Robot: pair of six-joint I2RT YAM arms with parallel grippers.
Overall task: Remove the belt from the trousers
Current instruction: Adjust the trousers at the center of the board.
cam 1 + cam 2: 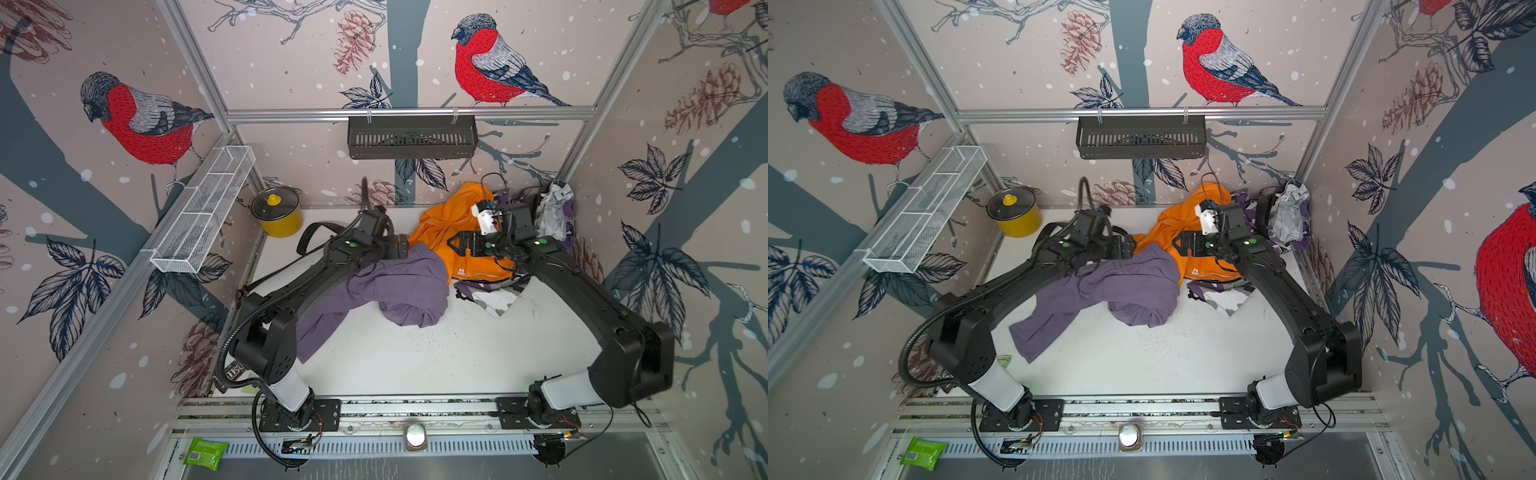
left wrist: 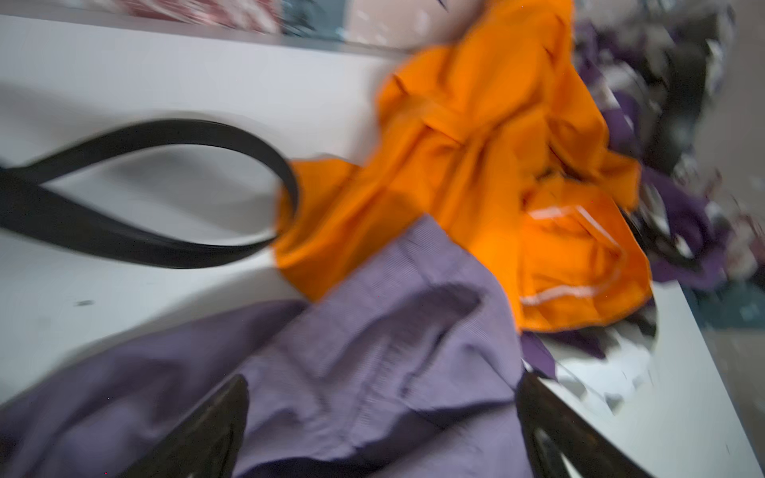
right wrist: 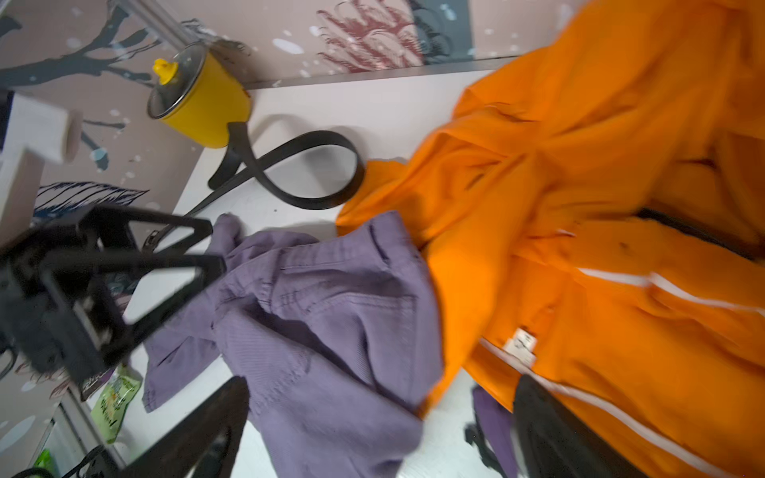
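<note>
I will move my left gripper back and down onto the trousers' bunched near edge (image 1: 429, 310) and close it there, because the belt's loop lies clear behind the trousers.
The purple trousers (image 1: 399, 291) (image 1: 1129, 291) lie crumpled in the middle of the white table. The black belt (image 1: 306, 237) (image 3: 314, 202) lies in a loop on the table behind them, near the yellow pot. Its loop (image 2: 165, 256) touches the edge of the orange garment, and its tail runs off under the left arm. My left gripper (image 1: 401, 247) (image 2: 383, 385) hovers open just over the trousers' upper edge, with cloth below its spread fingers. My right gripper (image 1: 457, 245) (image 3: 383, 385) is open above the seam between trousers and orange cloth, holding nothing. The left gripper (image 3: 217, 244) shows open in the right wrist view.
An orange garment (image 1: 453, 232) is heaped at the back right, with patterned purple-white cloth (image 1: 494, 295) in front of it and more clothes (image 1: 555, 208) in the corner. A yellow lidded pot (image 1: 277, 216) stands at the back left. Wire basket (image 1: 203, 208) and black basket (image 1: 411, 137) hang on the walls.
</note>
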